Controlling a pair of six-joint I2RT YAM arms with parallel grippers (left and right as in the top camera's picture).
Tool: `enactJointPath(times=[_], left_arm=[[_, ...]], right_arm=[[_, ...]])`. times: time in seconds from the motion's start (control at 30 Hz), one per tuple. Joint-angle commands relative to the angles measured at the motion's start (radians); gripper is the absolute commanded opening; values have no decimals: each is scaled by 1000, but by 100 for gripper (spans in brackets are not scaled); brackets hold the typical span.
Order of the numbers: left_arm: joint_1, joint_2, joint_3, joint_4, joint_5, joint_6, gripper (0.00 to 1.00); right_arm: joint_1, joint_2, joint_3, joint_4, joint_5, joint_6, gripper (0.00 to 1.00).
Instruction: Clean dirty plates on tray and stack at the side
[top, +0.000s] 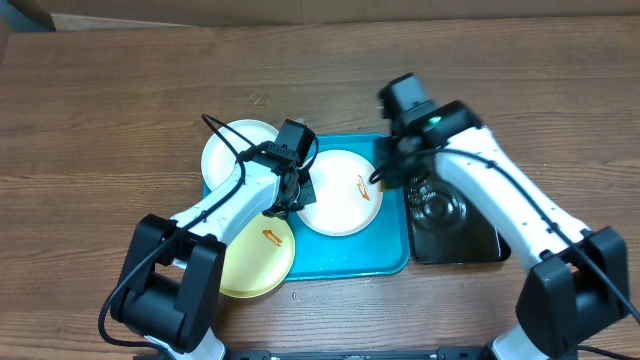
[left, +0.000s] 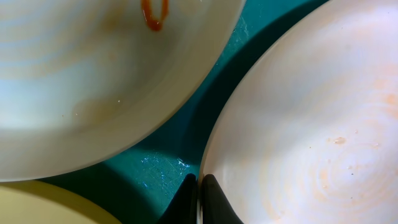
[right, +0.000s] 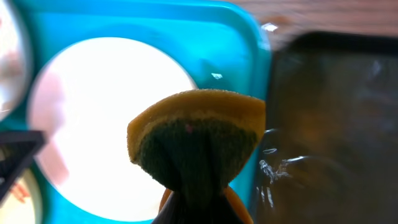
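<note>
The sponge (right: 196, 140) in my right gripper goes across the orange smear next, then down into the black tray (right: 373, 180) for release there, because that tray holds water.
On the turquoise tray (top: 345, 262) lies a white plate (top: 335, 205) with an orange smear. My left gripper (top: 298, 192) is shut on that plate's left rim, and the pinch shows in the left wrist view (left: 199, 186). A second white plate (top: 232, 148) lies at the tray's left end, with a red smear (left: 153, 15) on it. The pale yellow plate (top: 258, 262), also smeared, overhangs the tray's front left corner. My right gripper (top: 388, 172) hovers over the tray's right edge, shut on a yellow-and-green sponge (right: 196, 140).
A black glossy tray (top: 455, 225) holding water sits right beside the turquoise tray. Bare wooden table (top: 100, 120) surrounds both trays. The left arm lies across the left white plate and the yellow plate.
</note>
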Motion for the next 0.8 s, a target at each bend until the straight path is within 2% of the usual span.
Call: enactJointPath(times=[0.0, 0.23, 0.47, 0.53, 0.77], left_arm=[[1, -21, 14, -5, -3, -5, 4], [1, -21, 14, -7, -3, -2, 4], [1, -21, 14, -8, -3, 2, 4], [1, -21, 14, -9, -3, 2, 4], [1, -21, 14, -11, -3, 2, 4]], right_arm=[[58, 44, 24, 32, 53, 3, 4], [134, 179, 24, 85, 183, 59, 4], [121, 300, 24, 87, 181, 93, 4], [113, 328, 24, 87, 152, 107, 4], [95, 348, 24, 102, -140, 73, 4]])
